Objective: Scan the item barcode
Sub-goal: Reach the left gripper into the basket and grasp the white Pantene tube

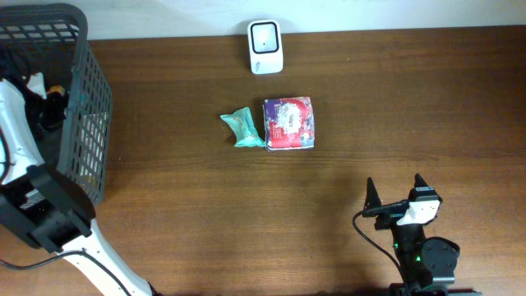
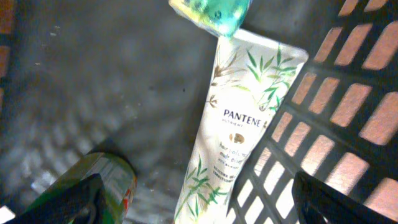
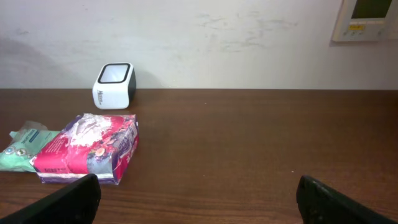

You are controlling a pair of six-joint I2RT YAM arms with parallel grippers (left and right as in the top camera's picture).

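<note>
The tube is still below the gripper's open fingers, so my left gripper should next go down into the basket onto the tube's small print (image 2: 227, 159) by the gold oval.
In the left wrist view a white Pantene tube (image 2: 239, 118) with green leaf print lies on the basket floor, leaning along the mesh wall. My left gripper (image 2: 196, 199) hangs over its lower end, open, with its fingers wide on either side and not touching it. A green can (image 2: 102, 180) lies under the left finger. A yellow-green pack (image 2: 214, 11) rests on the tube's top. The white barcode scanner (image 1: 265, 47) stands at the table's far edge. My right gripper (image 1: 395, 185) is open and holds nothing near the front right.
The dark mesh basket (image 1: 86, 99) stands at the table's left end, with my left arm reaching into it. A red-purple pack (image 1: 288, 123) and a teal pack (image 1: 243, 128) lie side by side mid-table, in front of the scanner (image 3: 114, 85).
</note>
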